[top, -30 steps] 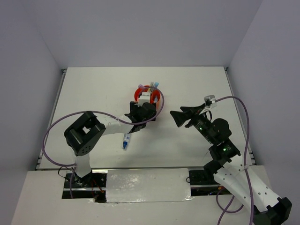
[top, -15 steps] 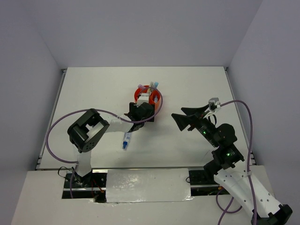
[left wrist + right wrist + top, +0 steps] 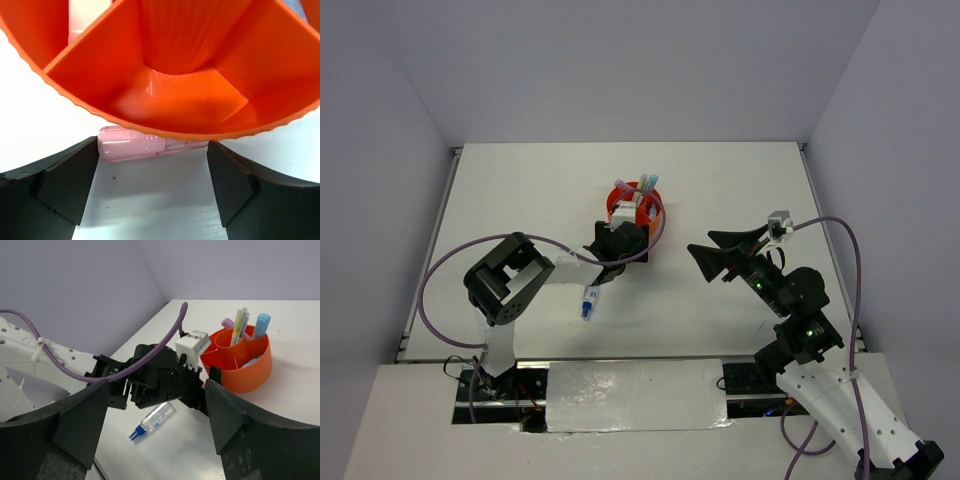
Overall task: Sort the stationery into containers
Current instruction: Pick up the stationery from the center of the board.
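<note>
My left gripper draws back from the organizer with a turn next, then closes across the pink highlighter (image 3: 132,144), since that lies lengthwise from finger to finger.
The round orange organizer (image 3: 655,203) stands mid-table and holds a blue highlighter (image 3: 260,324), a thin yellow pen (image 3: 238,326) and a pink highlighter (image 3: 229,322), all upright. My left gripper (image 3: 632,245) is open at the organizer's near wall. A pink highlighter (image 3: 131,144) lies on the table against that wall (image 3: 165,131), between my open left fingers (image 3: 60,185); it is untouched and partly hidden under the rim. A white-blue tube (image 3: 588,300) lies on the table near the left arm, also in the right wrist view (image 3: 154,420). My right gripper (image 3: 703,248) is open and empty, to the right of the organizer.
The left arm's purple cable (image 3: 440,275) loops over the left side of the table. The right arm's cable (image 3: 845,260) arcs near the right edge. Grey walls close the table at the back and both sides.
My right gripper has drawn back a little to the right, still open. The left arm's elbow has shifted slightly; its gripper stays at the organizer's near wall.
</note>
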